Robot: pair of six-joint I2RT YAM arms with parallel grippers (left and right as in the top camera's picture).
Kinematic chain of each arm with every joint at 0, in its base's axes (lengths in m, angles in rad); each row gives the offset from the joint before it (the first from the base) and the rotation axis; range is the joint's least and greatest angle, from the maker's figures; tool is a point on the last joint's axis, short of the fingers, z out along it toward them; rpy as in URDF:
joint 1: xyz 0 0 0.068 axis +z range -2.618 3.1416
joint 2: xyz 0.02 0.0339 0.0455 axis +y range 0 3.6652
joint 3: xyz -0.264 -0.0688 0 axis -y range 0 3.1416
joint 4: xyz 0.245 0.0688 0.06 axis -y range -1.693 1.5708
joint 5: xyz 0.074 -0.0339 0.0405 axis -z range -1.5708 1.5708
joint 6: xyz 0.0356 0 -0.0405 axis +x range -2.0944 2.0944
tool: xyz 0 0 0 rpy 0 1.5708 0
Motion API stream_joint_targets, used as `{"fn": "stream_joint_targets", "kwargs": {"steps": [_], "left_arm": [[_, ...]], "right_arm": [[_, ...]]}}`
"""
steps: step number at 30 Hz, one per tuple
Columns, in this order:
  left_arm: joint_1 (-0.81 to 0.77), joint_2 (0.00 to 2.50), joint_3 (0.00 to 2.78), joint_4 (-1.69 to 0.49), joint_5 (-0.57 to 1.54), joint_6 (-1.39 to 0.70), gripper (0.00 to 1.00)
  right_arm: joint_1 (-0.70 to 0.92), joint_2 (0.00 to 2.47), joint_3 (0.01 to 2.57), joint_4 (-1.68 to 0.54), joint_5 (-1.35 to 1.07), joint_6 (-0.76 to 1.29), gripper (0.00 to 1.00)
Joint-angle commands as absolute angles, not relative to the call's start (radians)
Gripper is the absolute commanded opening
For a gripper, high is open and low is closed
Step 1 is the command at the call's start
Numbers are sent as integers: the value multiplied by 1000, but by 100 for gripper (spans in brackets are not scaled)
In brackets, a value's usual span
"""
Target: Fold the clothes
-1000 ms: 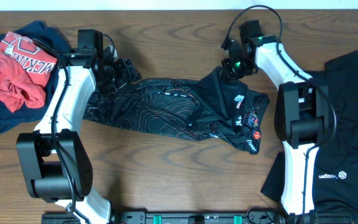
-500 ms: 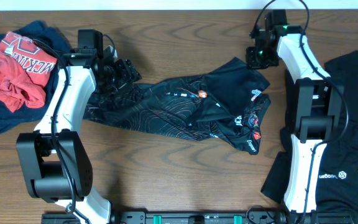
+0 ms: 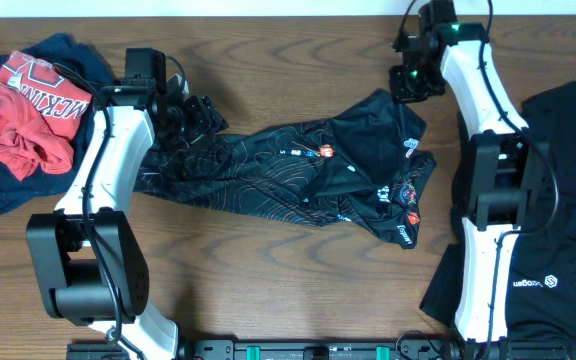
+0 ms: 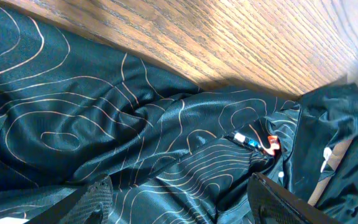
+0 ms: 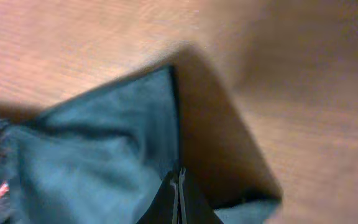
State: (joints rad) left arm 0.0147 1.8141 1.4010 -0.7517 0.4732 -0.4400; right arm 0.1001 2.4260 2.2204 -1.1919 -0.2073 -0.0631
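Note:
That end of the jersey lies bunched, so my right gripper should lift first, then take the jersey's corner back and left in the overhead view, over the jersey's middle [image 3: 290, 165].
The black jersey [image 3: 298, 170] with thin contour lines lies stretched across the middle of the table, small logos near its right end. My left gripper [image 3: 196, 115] is open at the jersey's left end. In the left wrist view, the left gripper [image 4: 185, 208] has its fingers spread wide just over the wrinkled jersey [image 4: 135, 143], gripping nothing. My right gripper [image 3: 405, 85] is shut on the jersey's far right corner. In the right wrist view, the right gripper [image 5: 179, 183] has its fingertips pressed together on the edge of the jersey [image 5: 104, 149], which is raised and casts a shadow on the wood.
A red shirt [image 3: 23, 110] with lettering lies crumpled on a navy garment [image 3: 8, 185] at the far left. A plain black garment [image 3: 558, 150] with a small white logo [image 3: 535, 283] covers the right side, partly under the right arm's base.
My right gripper has carried the jersey's corner to the right and back, opening the folded flap flat. The left arm and its open gripper have not moved.

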Motion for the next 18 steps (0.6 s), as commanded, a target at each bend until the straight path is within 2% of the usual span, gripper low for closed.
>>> {"fn": "stream_joint_targets", "kwargs": {"steps": [1,7,11,18], "left_arm": [[15,1816,1412,-751,486,-422,71],[15,1816,1412,-738,486,-419,72],[15,1816,1412,-728,485,-419,72],[15,1816,1412,-709,452,-420,76]], "right_arm": [[139,2366,2284,-1275,-214,-83,1],[197,2286,2297,-1509,-218,-48,1],[242,2246,2297,-1657,-307,-39,1],[350,2156,2291,-1699,-349,-17,1]]}}
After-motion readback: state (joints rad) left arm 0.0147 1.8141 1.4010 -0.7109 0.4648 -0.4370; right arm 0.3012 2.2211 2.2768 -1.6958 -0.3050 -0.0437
